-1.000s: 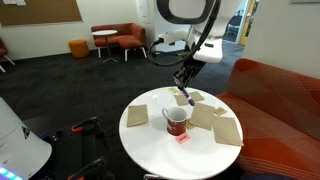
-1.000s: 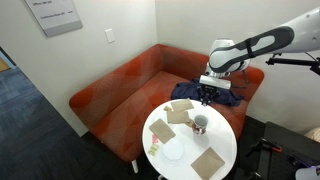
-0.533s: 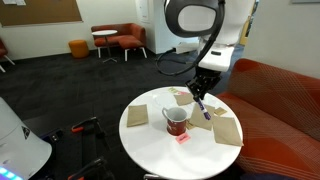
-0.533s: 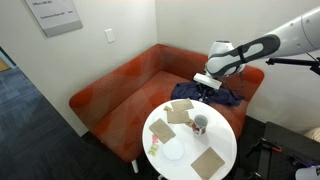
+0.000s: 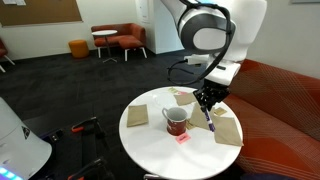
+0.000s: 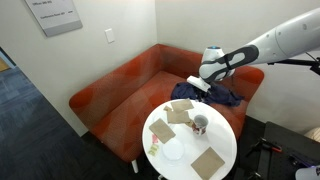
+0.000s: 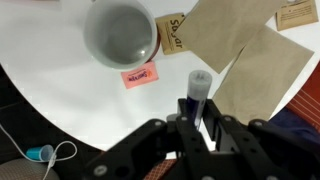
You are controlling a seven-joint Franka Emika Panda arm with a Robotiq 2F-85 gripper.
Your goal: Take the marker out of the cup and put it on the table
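Observation:
The gripper will next lower the marker onto the bare white table [image 5: 198,145] [image 7: 170,93] beside the pink tag, and then it will open.
My gripper [image 7: 194,118] is shut on the marker [image 7: 197,90], a short dark purple-blue stick with a pale end that points down at the table. It hangs above the round white table [image 5: 160,140], over the side with the brown napkins, as an exterior view shows [image 5: 208,103]. The marker [image 5: 209,113] is clear of the dark red cup [image 5: 177,121], which stands upright mid-table. In the wrist view the cup [image 7: 121,33] shows its pale inside, with nothing in it, up and left of the marker. In an exterior view the gripper [image 6: 201,82] is over the table's sofa side, near the cup [image 6: 200,123].
Several brown paper napkins [image 7: 232,28] lie on the table around the cup. A small pink tag [image 7: 140,75] lies beside the cup. An orange-red sofa [image 6: 120,85] curves round the table with dark cloth [image 6: 222,97] on it. A white plate [image 6: 174,150] sits on the table.
The arm has swung sideways with the marker, from beside the cup to over the napkins on the sofa side. The cup has not moved.

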